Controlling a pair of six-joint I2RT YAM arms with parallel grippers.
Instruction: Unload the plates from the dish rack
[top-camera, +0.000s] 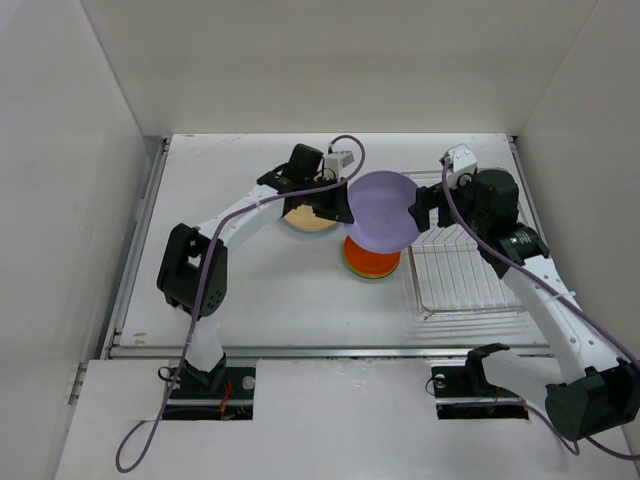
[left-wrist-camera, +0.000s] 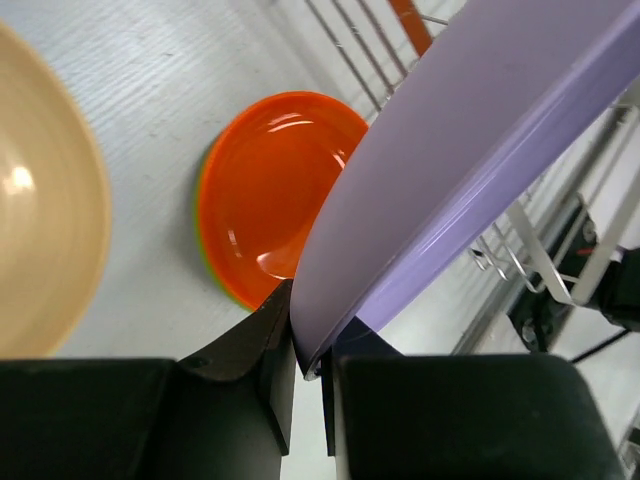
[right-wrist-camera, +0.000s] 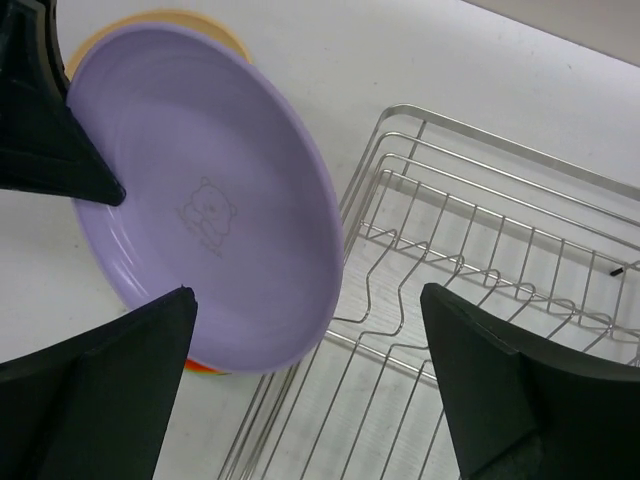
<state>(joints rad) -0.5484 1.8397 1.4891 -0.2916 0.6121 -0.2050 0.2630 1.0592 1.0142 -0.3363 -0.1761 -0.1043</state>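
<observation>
I will next move my left gripper to the left in the top view, then down, and let go of the lavender plate (left-wrist-camera: 470, 140) onto the tan plate (left-wrist-camera: 38, 200), because the tan plate is empty.
My left gripper (left-wrist-camera: 308, 365) is shut on the rim of a large lavender plate (left-wrist-camera: 470, 140) and holds it tilted in the air above the table, as the top view shows (top-camera: 385, 212). The plate also fills the left of the right wrist view (right-wrist-camera: 200, 200). My right gripper (right-wrist-camera: 307, 295) is open, its fingers wide on either side of the plate's right edge without touching it, over the left end of the silver wire dish rack (right-wrist-camera: 480, 250). The rack (top-camera: 465, 265) holds no plates that I can see. An orange plate (left-wrist-camera: 275, 190) lies on a lime green plate (left-wrist-camera: 205, 240) on the table below.
A tan plate (top-camera: 308, 215) lies on the table under the left arm, left of the orange stack (top-camera: 372, 262). White walls enclose the table on the left, back and right. The rack sits near the right wall.
</observation>
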